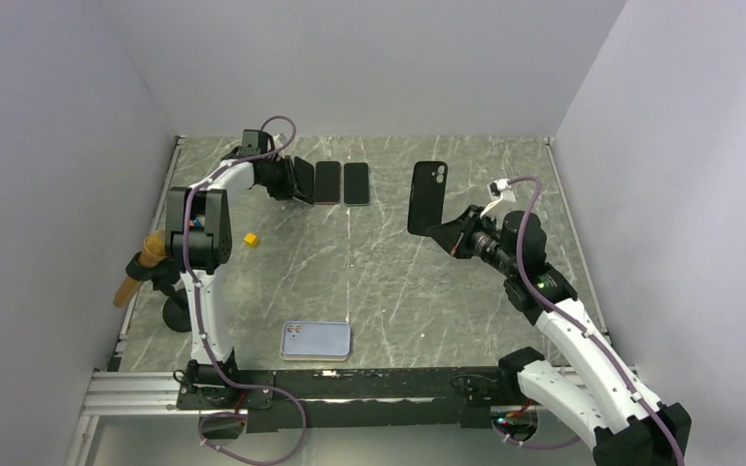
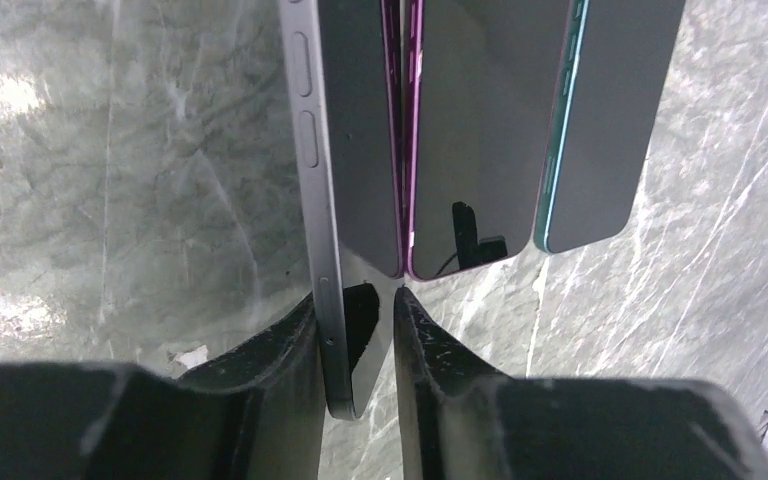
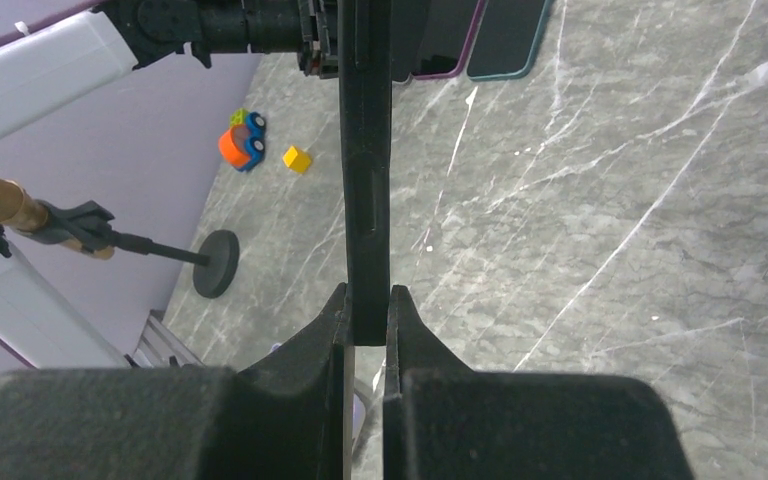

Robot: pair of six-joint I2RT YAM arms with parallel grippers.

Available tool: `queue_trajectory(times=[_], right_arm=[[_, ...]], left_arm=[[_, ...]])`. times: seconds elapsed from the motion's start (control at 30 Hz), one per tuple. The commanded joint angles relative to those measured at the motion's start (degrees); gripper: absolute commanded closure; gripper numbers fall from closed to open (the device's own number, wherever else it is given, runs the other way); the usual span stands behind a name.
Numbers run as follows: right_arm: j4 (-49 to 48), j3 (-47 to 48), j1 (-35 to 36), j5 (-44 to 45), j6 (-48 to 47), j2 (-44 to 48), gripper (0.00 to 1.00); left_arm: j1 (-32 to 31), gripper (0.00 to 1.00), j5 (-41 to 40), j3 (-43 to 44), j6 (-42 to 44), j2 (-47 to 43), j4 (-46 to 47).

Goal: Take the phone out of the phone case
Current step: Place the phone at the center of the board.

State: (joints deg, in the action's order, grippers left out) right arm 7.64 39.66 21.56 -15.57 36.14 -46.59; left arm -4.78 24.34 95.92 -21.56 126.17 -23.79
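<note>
The light-blue case (image 1: pixel 316 340) is below, near the table's front edge, so my right gripper will next move down, back and left in the top view to release on it.
My left gripper (image 1: pixel 294 184) (image 2: pixel 355 310) is opening around a silver-edged dark phone (image 1: pixel 304 180) (image 2: pixel 345 150). The phone is on edge and tilted at the back of the table, right beside a magenta-edged phone (image 1: pixel 327 183) (image 2: pixel 470 130). My right gripper (image 1: pixel 444 233) (image 3: pixel 367 300) is shut on the lower end of a black phone case (image 1: pixel 427 197) (image 3: pixel 365 150). It holds the case upright in the air at mid-right, camera cutout at the top.
A teal-edged phone (image 1: pixel 356 183) (image 2: pixel 600 110) lies beside the magenta one. A light-blue phone (image 1: pixel 316 341) case lies near the front edge. At the left are a yellow cube (image 1: pixel 251 239) (image 3: pixel 297 159), a toy car (image 3: pixel 241 141) and a gold-tipped stand (image 1: pixel 141 267) on a round base (image 3: pixel 215 263).
</note>
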Motion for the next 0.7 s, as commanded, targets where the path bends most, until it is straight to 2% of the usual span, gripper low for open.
queue_trajectory(times=[0.0,0.23,0.33,0.5,0.67], right_arm=[[-2.0,-0.8,-0.1,-2.0,0.1,0.6,1.00],[0.1,-1.0,0.5,-6.4,-2.6,-2.5,1.00],[3.4,0.0,1.6,-6.9,-5.4,-4.4,1.00],[6.4,0.3,4.4,-6.3,-8.1,-5.7,1.00],[10.3,1.7,8.1,-4.0,-11.6,-9.1,1.00]], left_arm=[[0.1,0.65,0.8,1.9,-1.3,-0.2,-0.7],[0.1,0.51,-5.4,1.6,1.2,-2.5,-2.2],[0.1,0.39,-7.6,2.6,2.3,-3.5,-3.4],[-0.1,0.25,-11.8,5.1,4.3,-6.4,-7.8],[-2.0,0.20,-13.0,4.4,5.9,-14.5,-10.1]])
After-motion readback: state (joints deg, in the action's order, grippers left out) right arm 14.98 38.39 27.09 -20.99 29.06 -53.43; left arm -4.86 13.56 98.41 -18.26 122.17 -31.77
